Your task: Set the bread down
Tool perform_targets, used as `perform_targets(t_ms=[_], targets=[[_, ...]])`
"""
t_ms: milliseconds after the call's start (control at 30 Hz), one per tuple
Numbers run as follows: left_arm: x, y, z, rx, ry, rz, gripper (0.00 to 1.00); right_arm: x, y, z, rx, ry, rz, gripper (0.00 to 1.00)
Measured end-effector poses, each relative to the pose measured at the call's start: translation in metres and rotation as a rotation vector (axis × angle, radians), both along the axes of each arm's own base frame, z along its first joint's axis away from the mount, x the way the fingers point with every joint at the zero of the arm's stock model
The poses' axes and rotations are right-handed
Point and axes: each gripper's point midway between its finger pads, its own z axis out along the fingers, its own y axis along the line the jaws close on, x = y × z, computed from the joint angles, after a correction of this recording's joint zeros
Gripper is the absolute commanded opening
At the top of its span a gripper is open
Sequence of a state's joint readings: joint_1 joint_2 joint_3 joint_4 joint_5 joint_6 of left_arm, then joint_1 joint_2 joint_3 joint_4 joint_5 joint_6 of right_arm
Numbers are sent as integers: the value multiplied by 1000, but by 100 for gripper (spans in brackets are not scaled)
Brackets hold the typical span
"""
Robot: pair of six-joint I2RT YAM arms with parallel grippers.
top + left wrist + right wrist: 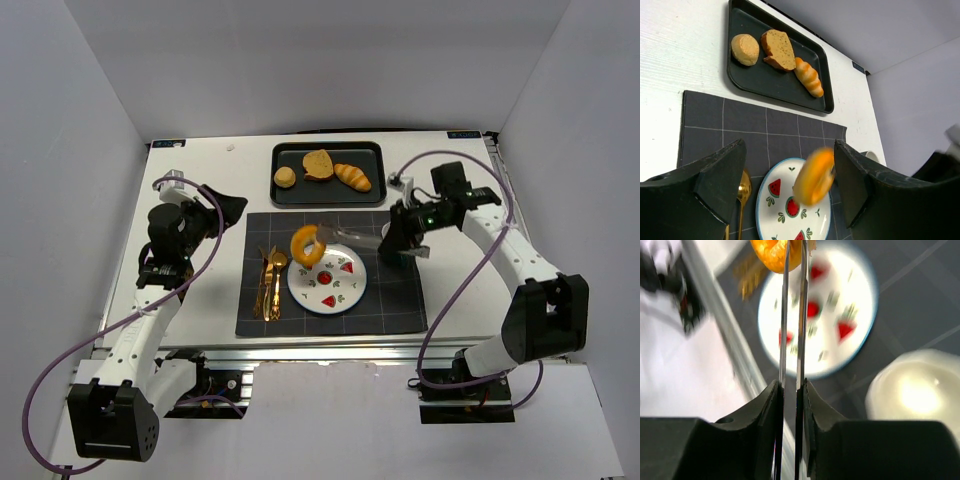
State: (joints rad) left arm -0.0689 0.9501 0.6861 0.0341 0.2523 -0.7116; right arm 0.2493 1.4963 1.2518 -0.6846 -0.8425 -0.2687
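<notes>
The bread is still hanging above the plate's edge, so I will lower my right gripper and pull it back until the bread touches the plate's middle (pixel 325 279) (pixel 813 309), then let go.
An orange ring-shaped bread (pixel 307 245) hangs over the left edge of the watermelon-print plate (pixel 345 292), pinched in metal tongs (pixel 350 236). My right gripper (pixel 397 240) is shut on the tongs' handles. In the right wrist view the gripper (pixel 791 387) squeezes the two tong blades (pixel 792 315), with the bread (pixel 774 252) at their tips above the plate (pixel 840 305). My left gripper (pixel 225 205) is open and empty, left of the placemat. Its view shows its fingers apart (pixel 789 147) with the blurred bread (pixel 814 176) over the plate (pixel 775 212).
A black tray (pixel 282 196) at the back holds a round bun (pixel 286 177), a bread slice (pixel 318 164) and a croissant (pixel 352 177). Gold cutlery (pixel 270 283) lies left of the plate on the dark placemat (pixel 395 310). A white cup (pixel 915 395) sits under my right gripper.
</notes>
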Motion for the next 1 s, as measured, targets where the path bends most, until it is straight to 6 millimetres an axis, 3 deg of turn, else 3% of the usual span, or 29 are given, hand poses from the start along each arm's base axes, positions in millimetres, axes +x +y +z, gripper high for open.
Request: perform_targets(t_ms=[33,167,233,333,367,467,633,1000], targets=[[0,0,1,0,-3,-1,80,-18,-7,-11,-31,18,31,0],[-1,-2,-1,2,-9,-12,80,-56,-24,-42,-115,83,93,0],[-1,-3,-2,1,-13,-19,80,-67,-31,-53,-145,102,113,2],[-3,-3,-5,1,-6,-23,80,-76,-37,-63,-178,117,126,15],[-3,-3,-6,0,-6,-24,80,-77,-38,-65,-184,121,127,24],[-4,-4,-8,0,-6,-26,81,-76,-39,-66,-192,113,130,37],[-6,-3,-4,-1,-20,-25,81,-72,-39,-65,-198,92,130,48],[-7,-3,-1,-1,-28,-25,81,-48,-34,-47,-182,-4,113,50]])
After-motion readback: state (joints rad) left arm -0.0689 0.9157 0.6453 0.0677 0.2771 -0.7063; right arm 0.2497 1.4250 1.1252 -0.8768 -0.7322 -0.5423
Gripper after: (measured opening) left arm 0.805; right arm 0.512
